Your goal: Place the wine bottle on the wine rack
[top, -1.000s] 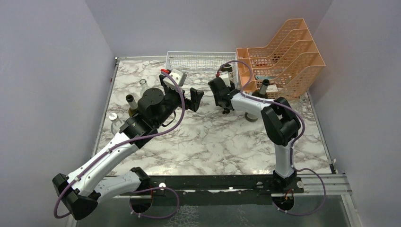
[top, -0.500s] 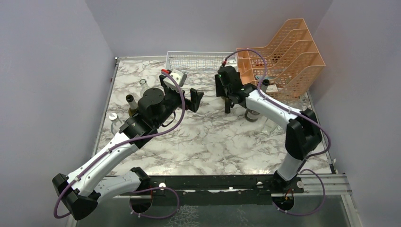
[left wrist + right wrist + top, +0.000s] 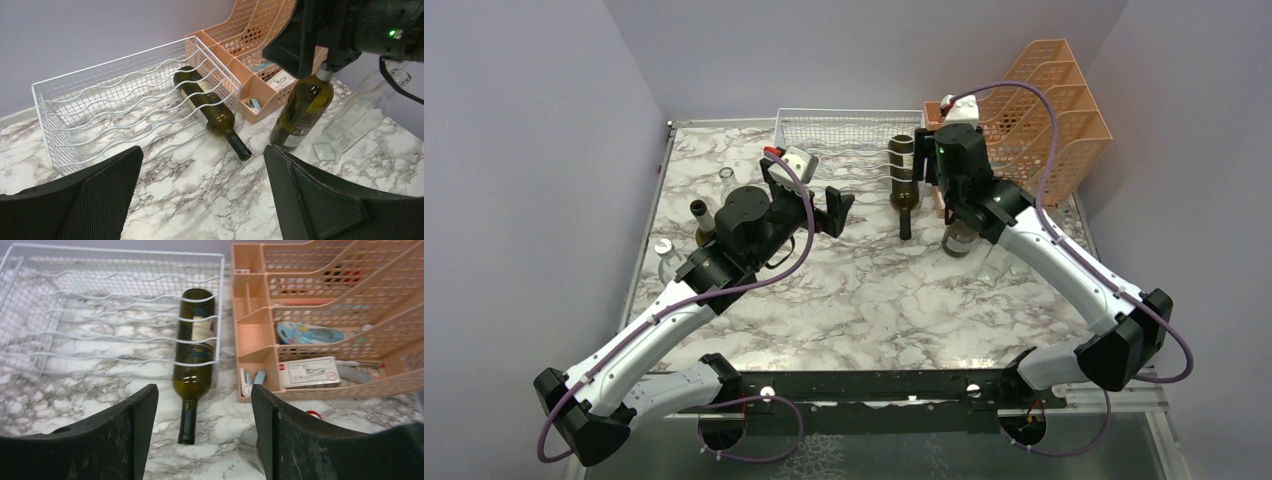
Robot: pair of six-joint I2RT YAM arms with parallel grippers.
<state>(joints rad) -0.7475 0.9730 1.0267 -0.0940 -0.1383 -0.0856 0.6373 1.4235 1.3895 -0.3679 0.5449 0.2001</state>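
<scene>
The upright dark bottle stands outside the rack (image 3: 829,132). That bottle's neck gets my right gripper around it next, with a move back, to the right in the top view, and down.
The dark green wine bottle (image 3: 904,172) lies in the right-hand cradle of the white wire wine rack (image 3: 829,132), its neck sticking out toward the near side. It also shows in the left wrist view (image 3: 205,105) and the right wrist view (image 3: 197,350). My right gripper (image 3: 931,165) is open and empty, just right of the bottle and raised; the wrist view (image 3: 205,440) shows its jaws wide apart behind the neck. My left gripper (image 3: 807,192) is open and empty over the table in front of the rack (image 3: 100,100), also seen in its wrist view (image 3: 205,200).
The orange perforated file tray (image 3: 1034,110) stands against the rack's right side. An upright dark bottle (image 3: 302,112) and a clear glass bottle (image 3: 357,120) stand under my right arm. More bottles (image 3: 701,215) stand at the table's left.
My right gripper has let go of the wine bottle, leaving it in the rack, and has moved right and up. The left arm has not moved.
</scene>
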